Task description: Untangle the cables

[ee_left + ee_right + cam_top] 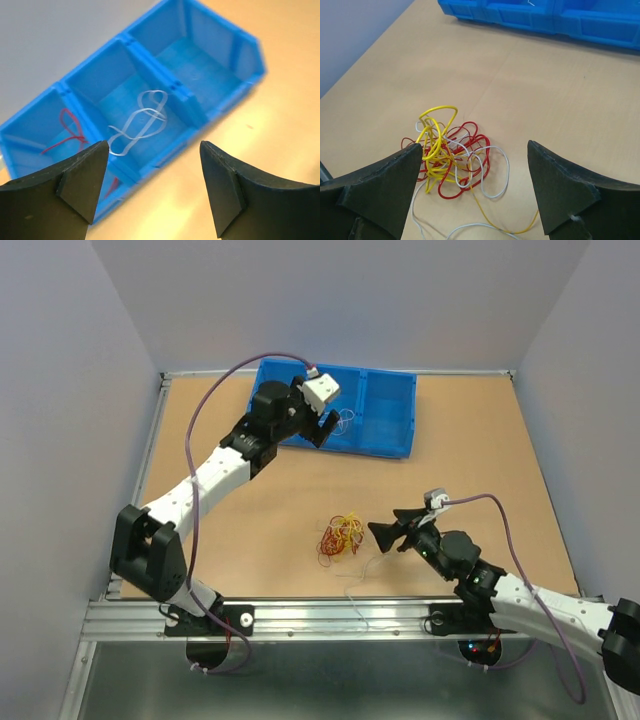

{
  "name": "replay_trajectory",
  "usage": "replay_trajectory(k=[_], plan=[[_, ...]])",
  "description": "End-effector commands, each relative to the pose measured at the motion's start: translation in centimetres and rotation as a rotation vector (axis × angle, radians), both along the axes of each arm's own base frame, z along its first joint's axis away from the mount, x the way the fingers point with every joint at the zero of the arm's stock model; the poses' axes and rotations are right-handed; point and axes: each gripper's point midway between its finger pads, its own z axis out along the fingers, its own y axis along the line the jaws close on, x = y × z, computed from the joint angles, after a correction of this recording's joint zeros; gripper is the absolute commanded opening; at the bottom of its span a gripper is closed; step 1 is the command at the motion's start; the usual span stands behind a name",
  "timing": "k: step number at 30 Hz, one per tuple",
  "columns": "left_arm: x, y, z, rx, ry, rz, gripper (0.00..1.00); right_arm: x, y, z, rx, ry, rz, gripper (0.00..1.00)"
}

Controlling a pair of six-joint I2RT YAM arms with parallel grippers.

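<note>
My left gripper should move back and down to bring its fingers to the yellow cable's raised loop (349, 519), where yellow is on top of the clump. The loop is behind and below my gripper now.
A tangled clump of red, yellow and white cables (340, 535) lies on the wooden table, also in the right wrist view (452, 155). My right gripper (383, 533) is open and empty just right of the clump; in its wrist view (474, 146) the jaws stand wide apart above it. My left gripper (325, 425) is open and empty over the near edge of the blue bin (385, 410). In the left wrist view (152, 147) a white cable (142, 122) lies in the bin's middle compartment and a red cable (70, 132) in the left one.
The blue bin (200, 117) has three compartments; the right one holds nothing I can see. A loose white strand (365, 575) trails from the clump toward the near table edge and a yellow one toward my right gripper. Grey walls enclose the table.
</note>
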Motion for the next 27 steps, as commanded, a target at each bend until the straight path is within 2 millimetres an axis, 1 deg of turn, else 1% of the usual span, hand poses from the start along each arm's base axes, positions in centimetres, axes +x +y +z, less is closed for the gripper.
replay_trajectory(k=[1, 2, 3, 4, 5, 6, 7, 8, 9, 10, 11, 12, 13, 14, 16, 19, 22, 24, 27], plan=[[-6.7, -2.5, -1.0, -0.057, 0.010, -0.193, 0.84, -0.3, 1.0, 2.9, 0.048, -0.023, 0.045, 0.89], [-7.7, -2.7, -1.6, -0.057, 0.017, -0.223, 0.85, -0.4, 1.0, 2.9, 0.050, -0.024, 0.050, 0.86], [-9.0, -2.9, -3.2, -0.040, 0.030, -0.258, 0.85, -0.5, 1.2, 2.9, 0.050, -0.024, 0.061, 0.85], [-9.8, -2.9, -3.1, -0.032, 0.012, -0.287, 0.84, -0.6, 1.3, 2.9, 0.050, -0.021, 0.067, 0.83], [-10.3, -2.9, -3.4, -0.005, -0.014, -0.312, 0.85, -0.5, 1.3, 3.0, 0.050, -0.025, 0.070, 0.81], [-11.0, -2.7, -4.4, 0.013, -0.011, -0.331, 0.85, -0.6, 1.5, 2.7, 0.043, -0.017, 0.077, 0.81], [-11.5, -2.7, -4.5, 0.017, -0.023, -0.356, 0.84, -0.6, 1.6, 2.7, 0.041, -0.017, 0.081, 0.80], [-12.2, -2.7, -4.1, 0.013, -0.044, -0.382, 0.85, -0.6, 1.6, 2.7, 0.040, -0.018, 0.084, 0.80], [-13.2, -3.1, -4.3, 0.011, -0.058, -0.446, 0.86, -0.6, 1.6, 2.7, 0.040, -0.018, 0.082, 0.80], [-14.0, -3.4, -4.8, 0.023, -0.059, -0.485, 0.86, -0.6, 1.6, 2.6, 0.041, -0.017, 0.078, 0.80], [-15.3, -4.1, -5.4, 0.033, -0.054, -0.540, 0.85, -0.6, 1.5, 2.6, 0.046, -0.019, 0.077, 0.80], [-16.1, -4.5, -5.9, 0.053, -0.053, -0.572, 0.85, -0.7, 1.4, 2.5, 0.047, -0.020, 0.074, 0.80], [-17.0, -4.6, -6.9, 0.099, -0.059, -0.619, 0.85, -0.7, 1.2, 2.8, 0.059, -0.031, 0.067, 0.80], [-18.2, -5.1, -7.6, 0.118, -0.059, -0.674, 0.85, -0.7, 1.0, 2.6, 0.061, -0.032, 0.064, 0.80], [-19.7, -5.1, -8.7, 0.150, -0.080, -0.746, 0.85, -0.8, 0.7, 3.1, 0.076, -0.049, 0.059, 0.80], [-20.8, -5.2, -9.4, 0.168, -0.090, -0.790, 0.85, -1.0, 0.4, 3.0, 0.085, -0.057, 0.058, 0.80], [-21.2, -5.4, -10.1, 0.190, -0.072, -0.827, 0.84, -1.2, 0.1, 3.2, 0.101, -0.067, 0.056, 0.80], [-20.9, -5.5, -10.6, 0.213, -0.056, -0.809, 0.80, -1.3, 0.0, 3.6, 0.112, -0.076, 0.058, 0.80], [-20.4, -5.9, -11.6, 0.236, -0.023, -0.793, 0.68, -1.4, -0.1, 3.5, 0.119, -0.078, 0.058, 0.80]])
